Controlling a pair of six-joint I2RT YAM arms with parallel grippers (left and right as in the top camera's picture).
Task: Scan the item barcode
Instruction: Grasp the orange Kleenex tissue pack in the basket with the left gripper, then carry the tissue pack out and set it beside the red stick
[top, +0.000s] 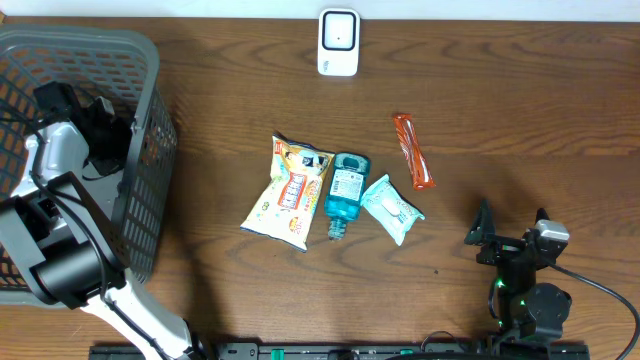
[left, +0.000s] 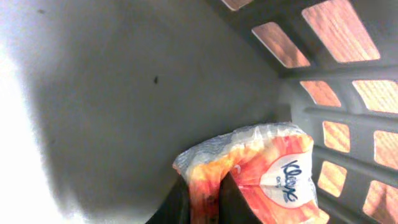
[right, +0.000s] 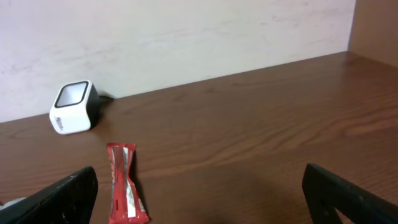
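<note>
The tabletop is bare beside the red bar's near end (top: 444, 184), so my left gripper should next lift from the basket (top: 150, 160), carry the pack past the blue bottle and release it there.
My left gripper (left: 205, 186) is down inside the grey basket (left: 336, 93). It is shut on a pinched edge of an orange and white Kleenex tissue pack (left: 273, 168) lying at the basket's floor by the slotted wall. From overhead the left gripper (top: 105, 130) shows within the basket (top: 150, 160), and the pack is hidden under it. The white barcode scanner (top: 338, 42) stands at the table's far edge and also appears in the right wrist view as the scanner (right: 73, 107). My right gripper (top: 510, 235) rests open near the front right, holding nothing.
Mid-table lie a yellow snack bag (top: 288, 192), a blue bottle (top: 346, 193), a pale wipes pack (top: 392, 208) and a red bar (top: 412, 150). The red bar (right: 124, 190) lies ahead of the right gripper (right: 205, 186), towards its left finger.
</note>
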